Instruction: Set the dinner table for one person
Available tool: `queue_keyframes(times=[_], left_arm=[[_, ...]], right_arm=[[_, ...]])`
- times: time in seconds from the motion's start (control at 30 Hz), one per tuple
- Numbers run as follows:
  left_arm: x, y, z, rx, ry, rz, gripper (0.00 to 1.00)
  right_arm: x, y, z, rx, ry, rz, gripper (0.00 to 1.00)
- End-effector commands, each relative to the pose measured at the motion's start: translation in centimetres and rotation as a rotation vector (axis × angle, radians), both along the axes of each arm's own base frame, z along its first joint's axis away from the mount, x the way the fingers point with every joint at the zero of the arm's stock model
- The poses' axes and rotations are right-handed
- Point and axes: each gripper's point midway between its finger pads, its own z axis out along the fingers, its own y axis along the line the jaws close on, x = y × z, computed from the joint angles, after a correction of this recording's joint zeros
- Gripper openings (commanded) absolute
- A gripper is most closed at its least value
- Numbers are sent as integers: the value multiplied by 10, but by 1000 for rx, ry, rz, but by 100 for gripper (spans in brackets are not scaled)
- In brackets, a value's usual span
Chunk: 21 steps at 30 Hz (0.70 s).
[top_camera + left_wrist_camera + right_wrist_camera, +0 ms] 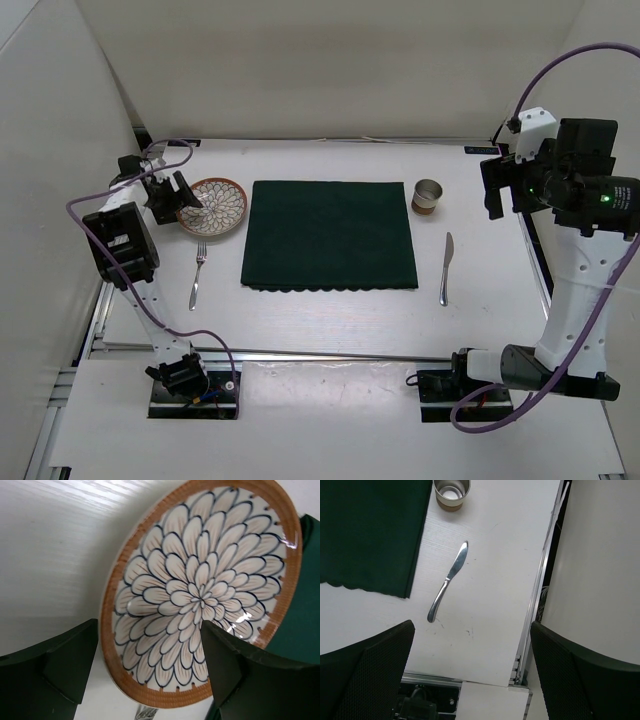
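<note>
The plate's rim is between my left gripper's fingers, toward the left in the wrist view. My left gripper needs to move away from the plate's middle and close on the plate's rim.
The white dinner table [330, 315] carries a dark green placemat [330, 235] at its middle. A flower-patterned plate [214, 208] with a brown rim lies left of the mat. A fork [198, 272] lies in front of the plate. A knife [447, 268] and a small metal cup [427, 195] lie right of the mat. My left gripper [178, 200] is open at the plate's left edge. In the left wrist view the plate's rim [150, 692] lies between its fingers [67, 662]. My right gripper [498, 188] is open and empty, raised over the table's right side.
White walls enclose the table at the back and on both sides. The right wrist view shows the knife [447, 582], the cup [451, 492], the mat's corner [370, 530] and the table's metal right edge rail [537, 590].
</note>
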Motion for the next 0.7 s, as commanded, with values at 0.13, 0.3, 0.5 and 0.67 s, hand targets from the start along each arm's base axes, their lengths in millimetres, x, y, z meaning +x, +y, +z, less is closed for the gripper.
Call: queue_keyframes(times=[0.13,0.3,0.5,0.67], left_arm=[[8,24,15,93,-40,84,92],[5,30,5,61,-17,111,91],[8,21,-22,40,40,116,32],[13,19,-22,46,37,119,10]], right_arm=[[-30,-7,-5,-23,60,-48,100],[-31,-5,-1,2,40,-57,100],[-33,-5,5,1,23,-57,100],[-33,-7,8,-7,14,-65,100]])
